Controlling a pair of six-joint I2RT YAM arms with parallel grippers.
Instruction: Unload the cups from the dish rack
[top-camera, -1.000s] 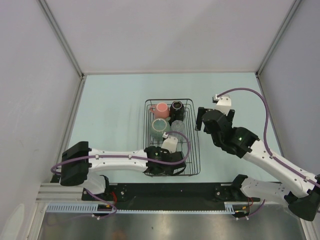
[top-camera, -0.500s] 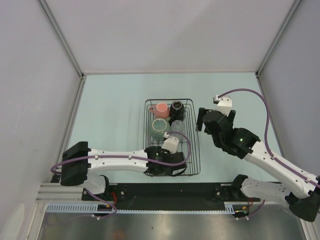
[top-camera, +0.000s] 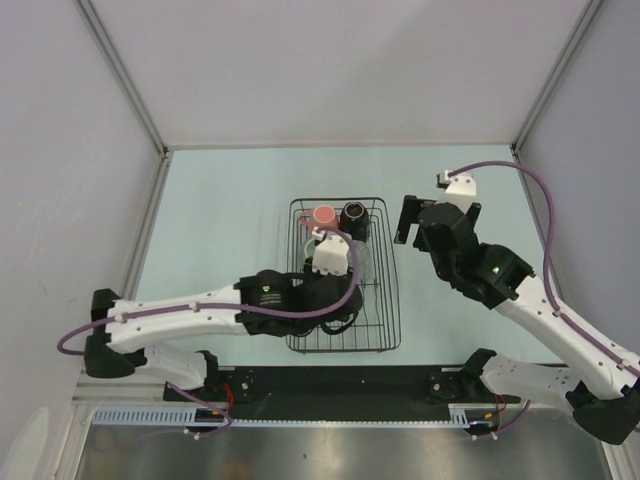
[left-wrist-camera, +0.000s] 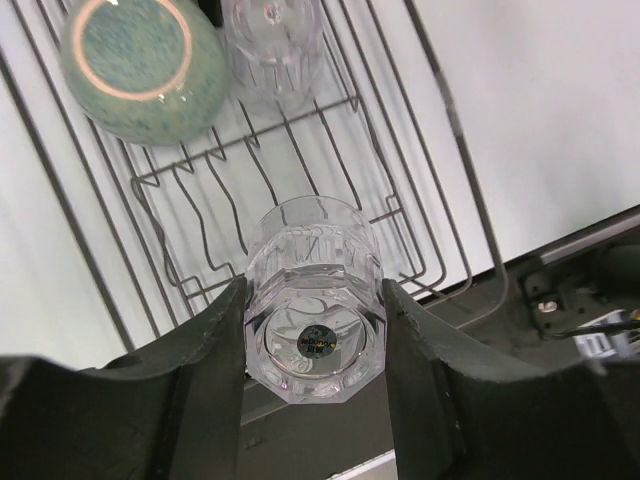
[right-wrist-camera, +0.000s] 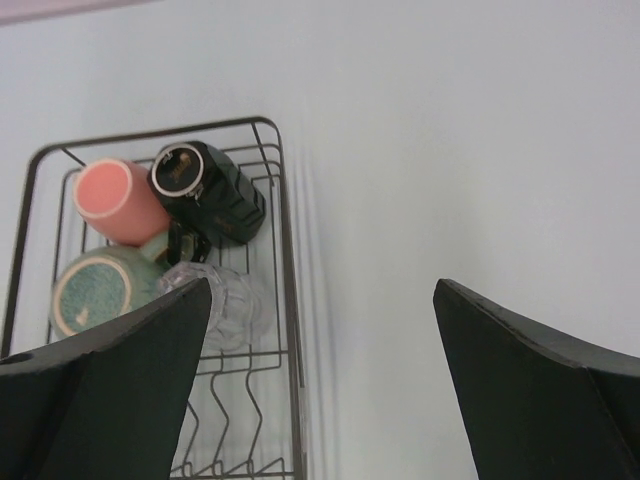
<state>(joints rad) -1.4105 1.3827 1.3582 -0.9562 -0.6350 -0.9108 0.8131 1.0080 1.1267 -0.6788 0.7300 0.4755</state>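
The held tumbler's open rim stays uncovered by my left gripper's fingers, so my right gripper goes left in the top view next and turns toward that end.
My left gripper (left-wrist-camera: 313, 310) is shut on a clear glass tumbler (left-wrist-camera: 315, 290), held base toward the camera above the near end of the black wire dish rack (left-wrist-camera: 440, 110). Farther back in the rack stand a pale-green cup (left-wrist-camera: 140, 65) and a second clear tumbler (left-wrist-camera: 272, 45). The overhead view shows a pink mug (top-camera: 323, 215) and a black cup (top-camera: 354, 215) at the rack's (top-camera: 392, 300) far end. The left arm covers the rack's middle there. My right gripper (top-camera: 410, 222) hangs open and empty just right of the rack (right-wrist-camera: 285, 200).
Bare pale-green tabletop (top-camera: 220, 220) lies on both sides of the rack, bounded by white enclosure walls. The black base rail (top-camera: 350, 380) with the arm mounts runs along the near edge, close to the rack's front.
My left arm has risen and moved slightly farther out over the rack, lifting the clear tumbler off the wires. My right gripper has moved slightly farther back and opened a touch wider.
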